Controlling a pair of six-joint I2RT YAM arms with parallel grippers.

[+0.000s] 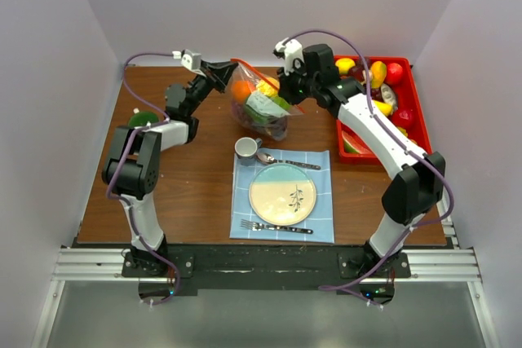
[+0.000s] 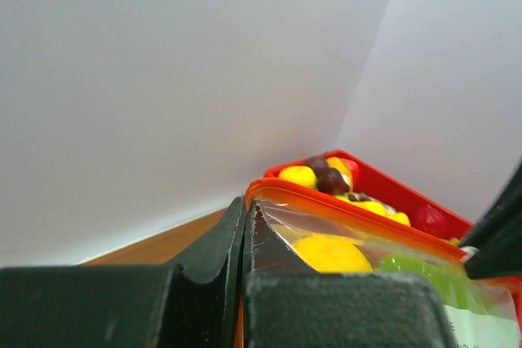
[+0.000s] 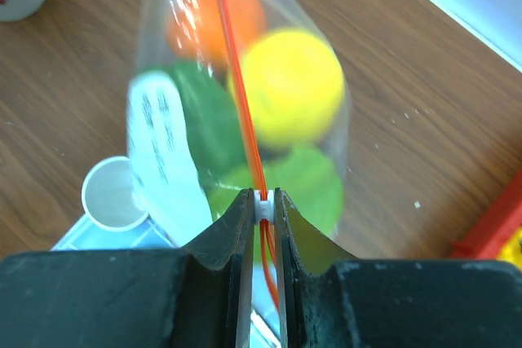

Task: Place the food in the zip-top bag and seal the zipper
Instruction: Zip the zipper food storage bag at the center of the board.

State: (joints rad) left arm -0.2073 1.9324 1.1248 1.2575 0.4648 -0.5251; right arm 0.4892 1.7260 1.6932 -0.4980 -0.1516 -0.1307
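Note:
I will next pull the slider with my right gripper to the zipper's end toward the red tray and then move down, because the orange zipper still goes on past the slider.
The clear zip-top bag (image 1: pixel 263 107) hangs above the back of the table, held up between both arms. Orange, yellow and green food (image 3: pixel 292 85) shows inside it. My left gripper (image 1: pixel 226 68) is shut on the bag's left corner (image 2: pixel 259 211), at the end of the orange-red zipper (image 2: pixel 359 216). My right gripper (image 1: pixel 291 81) is shut on the zipper's small white slider (image 3: pixel 263 205), with the orange strip (image 3: pixel 235 63) running away from it. More food (image 1: pixel 377 75) lies in the red tray.
The red tray (image 1: pixel 414 95) stands at the back right. A blue placemat (image 1: pixel 323 201) with a plate (image 1: pixel 282 194), fork (image 1: pixel 276 226), spoon (image 1: pixel 281 160) and small white cup (image 1: pixel 246 148) lies below the bag. A green object (image 1: pixel 143 119) sits behind the left arm.

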